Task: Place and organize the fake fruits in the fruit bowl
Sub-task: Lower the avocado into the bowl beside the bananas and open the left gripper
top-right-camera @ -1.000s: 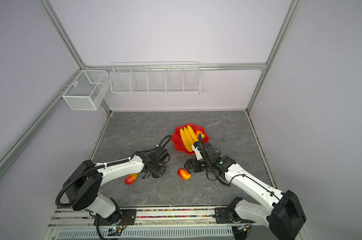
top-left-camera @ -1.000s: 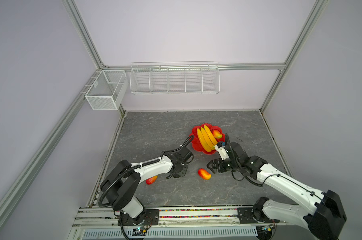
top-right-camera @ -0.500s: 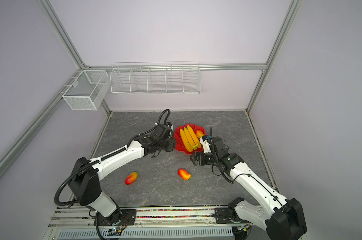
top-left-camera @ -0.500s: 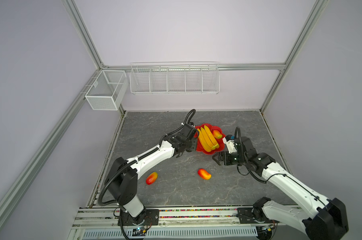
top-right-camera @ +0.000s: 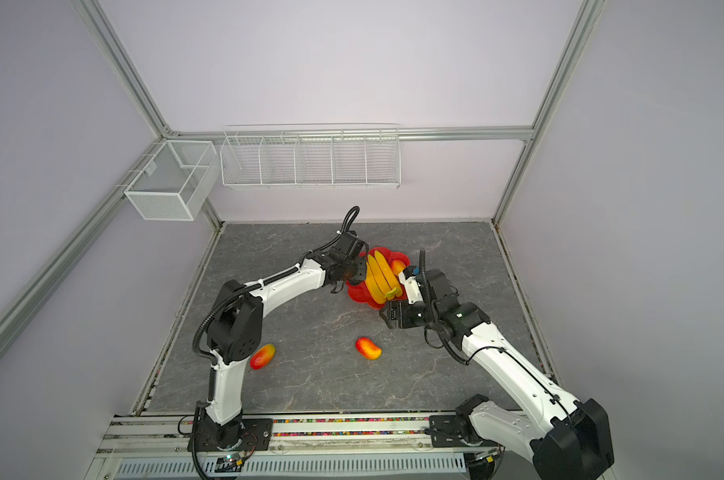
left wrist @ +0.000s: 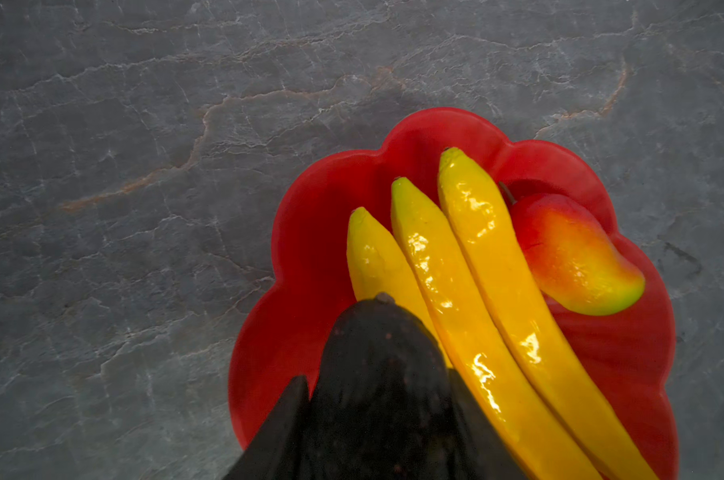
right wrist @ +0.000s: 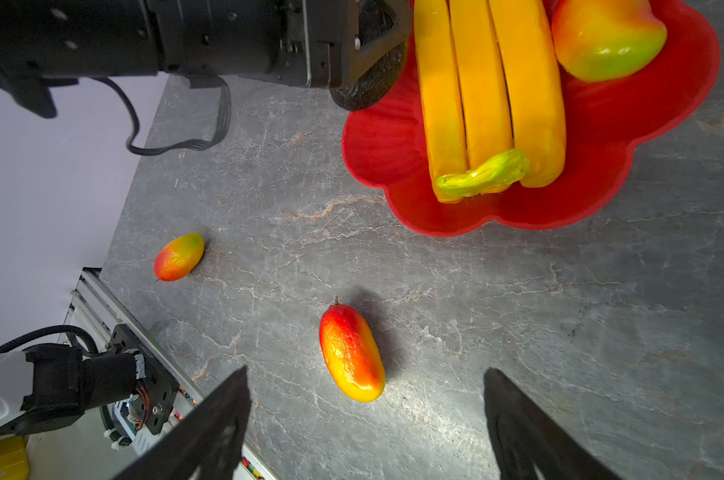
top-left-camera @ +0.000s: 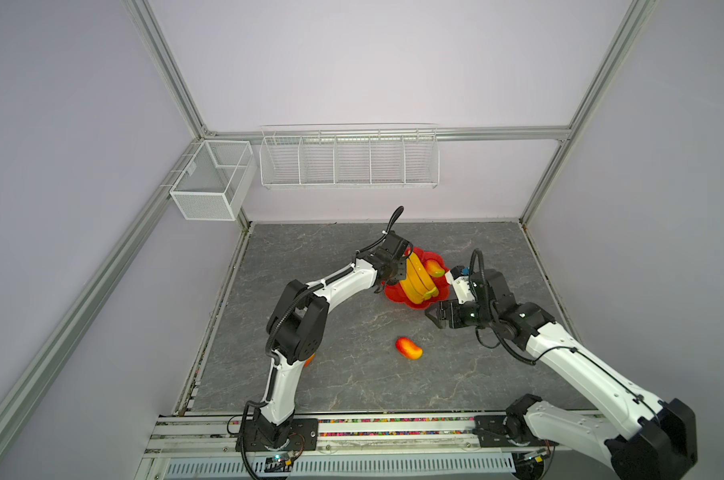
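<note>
I need to lower my left gripper beside the bananas next and let go of the dark avocado (left wrist: 381, 353) there, because the bowl's bare red side (left wrist: 296, 344) is below that gripper.
The red fruit bowl (top-left-camera: 394, 296) (top-right-camera: 357, 293) (left wrist: 310, 249) (right wrist: 601, 124) sits mid-table and holds the yellow bananas (top-left-camera: 416, 278) (top-right-camera: 379, 278) (left wrist: 476, 291) (right wrist: 484, 83) and one mango (top-left-camera: 434, 266) (left wrist: 572, 257) (right wrist: 605, 37). My left gripper (top-left-camera: 396, 271) (top-right-camera: 354, 272) (left wrist: 376, 378) is shut on the dark avocado (left wrist: 381, 353) (right wrist: 372, 87), held over the bowl's left edge beside the bananas. My right gripper (top-left-camera: 435, 318) (top-right-camera: 387, 316) (right wrist: 366, 372) stands open and empty, just in front of the bowl. A second mango (top-left-camera: 408, 348) (top-right-camera: 368, 348) (right wrist: 352, 353) lies on the table before it. A third mango (top-right-camera: 262, 356) (right wrist: 179, 257) lies front left.
White wire baskets hang on the back wall (top-left-camera: 347, 162) and the left wall (top-left-camera: 210, 187). The arms' mounting rail (top-left-camera: 352, 432) runs along the front edge. Walls close the table (top-left-camera: 310, 249) on three sides.
My left arm has swung from the table's front left up to the bowl, with the avocado in its grip. The right gripper drew back from the middle mango toward the bowl, still open.
</note>
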`<state>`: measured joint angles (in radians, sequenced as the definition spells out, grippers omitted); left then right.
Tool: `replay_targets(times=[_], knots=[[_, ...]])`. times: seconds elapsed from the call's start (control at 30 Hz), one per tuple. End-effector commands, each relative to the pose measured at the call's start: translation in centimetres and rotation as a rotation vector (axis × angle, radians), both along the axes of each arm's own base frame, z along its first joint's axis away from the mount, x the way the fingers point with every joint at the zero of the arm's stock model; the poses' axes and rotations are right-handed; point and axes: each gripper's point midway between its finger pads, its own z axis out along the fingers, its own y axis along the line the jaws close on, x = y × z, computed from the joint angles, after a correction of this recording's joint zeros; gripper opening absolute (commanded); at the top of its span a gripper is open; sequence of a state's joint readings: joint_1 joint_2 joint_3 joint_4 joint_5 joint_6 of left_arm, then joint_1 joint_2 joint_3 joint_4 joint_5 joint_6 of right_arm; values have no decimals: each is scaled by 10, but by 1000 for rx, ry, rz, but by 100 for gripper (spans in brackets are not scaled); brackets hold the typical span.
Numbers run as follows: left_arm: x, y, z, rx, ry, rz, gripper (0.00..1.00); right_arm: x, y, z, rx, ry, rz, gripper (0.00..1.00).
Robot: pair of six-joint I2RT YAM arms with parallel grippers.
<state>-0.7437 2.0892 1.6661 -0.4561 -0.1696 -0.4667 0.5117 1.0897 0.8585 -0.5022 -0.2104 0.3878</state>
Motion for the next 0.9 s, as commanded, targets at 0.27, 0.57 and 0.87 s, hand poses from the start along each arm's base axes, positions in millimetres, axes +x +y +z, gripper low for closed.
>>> replay_targets(times=[0.27, 0.57, 0.87], knots=[[7, 0, -21, 8, 19, 45, 37, -1, -3, 2, -8, -8, 7, 89], [8, -5, -35, 5, 42, 36, 40, -4, -7, -1, -20, 1, 0, 89], [8, -4, -27, 1, 31, 31, 58, -4, -7, -5, -22, 10, -2, 89]])
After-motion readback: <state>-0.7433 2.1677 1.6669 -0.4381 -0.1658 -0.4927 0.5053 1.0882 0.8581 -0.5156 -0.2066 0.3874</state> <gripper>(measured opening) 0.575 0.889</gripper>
